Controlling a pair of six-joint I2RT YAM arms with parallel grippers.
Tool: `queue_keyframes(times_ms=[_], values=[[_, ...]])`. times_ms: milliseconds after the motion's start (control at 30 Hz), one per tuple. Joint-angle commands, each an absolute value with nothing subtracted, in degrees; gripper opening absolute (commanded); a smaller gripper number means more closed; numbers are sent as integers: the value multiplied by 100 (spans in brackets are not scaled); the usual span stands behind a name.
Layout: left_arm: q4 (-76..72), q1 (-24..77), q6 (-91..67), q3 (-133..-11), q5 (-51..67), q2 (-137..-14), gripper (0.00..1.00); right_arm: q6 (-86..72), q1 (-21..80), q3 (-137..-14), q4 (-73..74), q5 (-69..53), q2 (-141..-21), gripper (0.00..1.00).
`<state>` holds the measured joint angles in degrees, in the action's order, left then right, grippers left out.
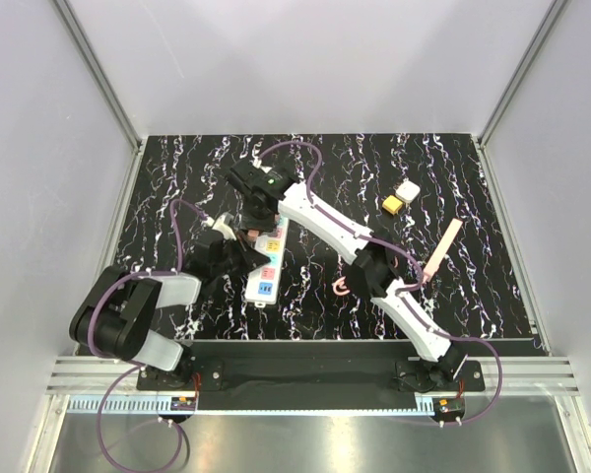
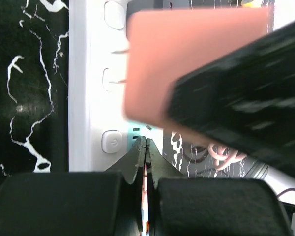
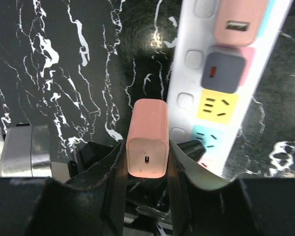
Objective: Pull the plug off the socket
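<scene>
The robot's right gripper should next swing across and down to release the plug, since open tabletop by the yellow cube [image 1: 371, 219] lies to its right in the top view.
The white power strip [image 1: 265, 262] lies mid-table with orange, yellow and blue outlet patches; it also shows in the right wrist view [image 3: 187, 78] and the left wrist view [image 2: 88, 98]. My right gripper [image 3: 146, 153] is shut on a pink plug [image 3: 146, 129] and holds it beside the strip, clear of the outlets. In the left wrist view the plug [image 2: 177, 59] hangs above the strip with its prongs bare. My left gripper [image 2: 146, 143] is shut, with its tips on the strip near the blue outlet. A second pink plug [image 3: 236, 19] and a grey plug [image 3: 223, 70] sit in the strip.
A yellow cube [image 1: 392, 204] and a white cube adapter [image 1: 408, 189] lie at the back right. A pink power strip [image 1: 441, 248] lies to the right, and its coiled pink cable [image 1: 343, 286] is near the right arm. Part of my left arm [image 3: 19, 150] is left of the plug.
</scene>
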<state>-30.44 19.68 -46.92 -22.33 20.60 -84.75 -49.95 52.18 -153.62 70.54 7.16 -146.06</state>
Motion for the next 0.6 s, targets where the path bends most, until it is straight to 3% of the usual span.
queue_keyframes(times_ms=[0, 267, 400, 500, 567], values=[[-1249, 2048, -4245, -1749, 1618, -8518, 0, -4729, 5221, -15276, 7049, 1212, -13459, 0], [-519, 2092, -4087, -1810, 1459, -7507, 0, -4184, 4817, -13818, 6436, 889, -11992, 0], [-281, 2092, -3999, -1960, 1520, -7418, 0, -4113, 4308, -12203, 5329, 433, -10833, 0], [-246, 2092, -3973, -2021, 1608, -7453, 0, -4122, 3536, -9713, 3774, -621, -9726, 0], [-246, 2092, -3964, -1995, 1600, -7436, 0, -4061, 2896, -8881, 2975, -1192, -9144, 0]])
